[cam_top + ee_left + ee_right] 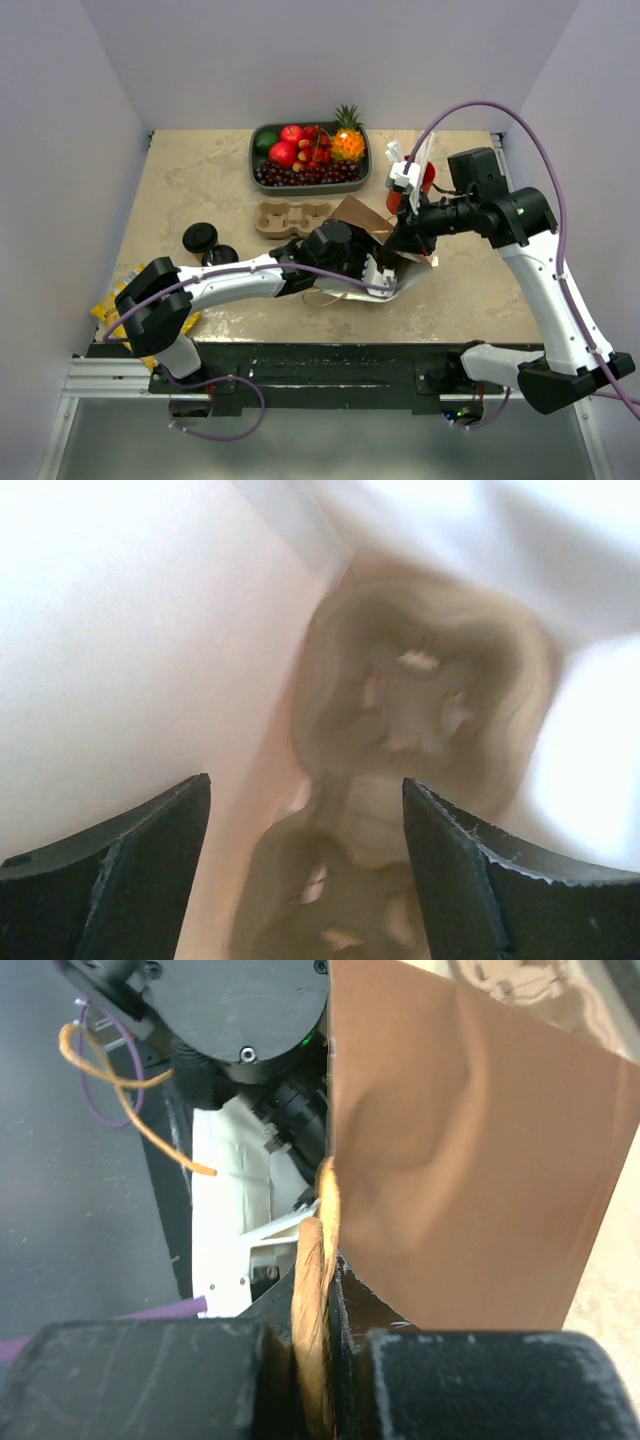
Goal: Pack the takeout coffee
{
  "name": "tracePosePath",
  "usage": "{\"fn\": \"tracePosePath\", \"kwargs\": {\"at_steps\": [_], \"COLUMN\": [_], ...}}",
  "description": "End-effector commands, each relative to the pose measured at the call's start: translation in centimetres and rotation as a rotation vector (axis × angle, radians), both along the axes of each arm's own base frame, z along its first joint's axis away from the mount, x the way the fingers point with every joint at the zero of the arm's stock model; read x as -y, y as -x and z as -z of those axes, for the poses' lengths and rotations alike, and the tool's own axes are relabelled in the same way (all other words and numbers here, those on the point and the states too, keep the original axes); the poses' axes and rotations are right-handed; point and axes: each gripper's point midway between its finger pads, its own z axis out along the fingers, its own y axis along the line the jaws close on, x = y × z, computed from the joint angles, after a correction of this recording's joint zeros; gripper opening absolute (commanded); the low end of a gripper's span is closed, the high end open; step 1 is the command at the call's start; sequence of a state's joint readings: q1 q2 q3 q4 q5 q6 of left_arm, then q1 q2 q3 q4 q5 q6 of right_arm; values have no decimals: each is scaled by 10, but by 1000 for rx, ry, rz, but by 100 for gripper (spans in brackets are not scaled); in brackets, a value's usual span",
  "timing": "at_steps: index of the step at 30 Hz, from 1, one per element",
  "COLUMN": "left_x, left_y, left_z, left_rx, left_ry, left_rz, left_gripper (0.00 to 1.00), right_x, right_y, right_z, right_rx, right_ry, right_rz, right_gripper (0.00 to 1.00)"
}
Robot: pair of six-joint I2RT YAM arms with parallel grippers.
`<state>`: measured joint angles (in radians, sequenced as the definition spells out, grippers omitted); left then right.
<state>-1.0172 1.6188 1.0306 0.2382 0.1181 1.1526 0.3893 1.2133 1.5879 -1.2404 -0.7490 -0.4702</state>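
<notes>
The tan carrier is already inside, so my right gripper will next carry the twisted handle outward over the brown bag's far edge (368, 208) and release it there.
The takeout coffee (200, 237) stands at the table's left, seen from above as a round black lid, with a second black-lidded one (220, 255) beside it. A brown paper bag (360, 215) lies mid-table, its brown wall (470, 1160) filling the right wrist view. My right gripper (325, 1360) is shut on the bag's twisted paper handle (315, 1260) and holds it from the right (405, 240). My left arm reaches into the bag, fingertips hidden from above. Inside, my left gripper (305, 800) stands open, with a blurred tan two-hole carrier (420, 710) ahead of it and nothing between the fingers.
A tan cup carrier (290, 218) sits on the table left of the bag. A grey tray of fruit (262, 160) is at the back. A red cup of white straws (410, 180) stands behind my right wrist. A yellow packet (108, 305) lies at the near left edge.
</notes>
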Motion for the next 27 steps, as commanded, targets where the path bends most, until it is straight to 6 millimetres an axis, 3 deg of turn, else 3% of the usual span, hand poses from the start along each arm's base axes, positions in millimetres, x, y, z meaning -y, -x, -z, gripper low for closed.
{"fn": "tracePosePath", "kwargs": {"at_steps": [1, 5, 9, 15, 21, 27], "left_x": [7, 13, 19, 20, 16, 16], "left_y": [7, 40, 66, 54, 54, 67], "left_z": [-109, -138, -145, -152, -162, -133], "left_rx": [-142, -342, -481, -476, -516, -529], "left_ry": [286, 324, 308, 373, 395, 304], "left_rz": [-37, 73, 148, 87, 50, 79], "left_gripper": [88, 90, 96, 96, 99, 99], "right_x": [10, 11, 6, 4, 15, 15], "right_y": [-1, -12, -27, -37, -49, -65], "right_z": [2, 3, -8, -15, 6, 0], "right_rx": [4, 14, 36, 48, 32, 3], "right_ry": [44, 52, 28, 30, 95, 69], "right_rz": [64, 117, 151, 160, 253, 336], "right_gripper": [0, 0, 0, 0, 0, 0]}}
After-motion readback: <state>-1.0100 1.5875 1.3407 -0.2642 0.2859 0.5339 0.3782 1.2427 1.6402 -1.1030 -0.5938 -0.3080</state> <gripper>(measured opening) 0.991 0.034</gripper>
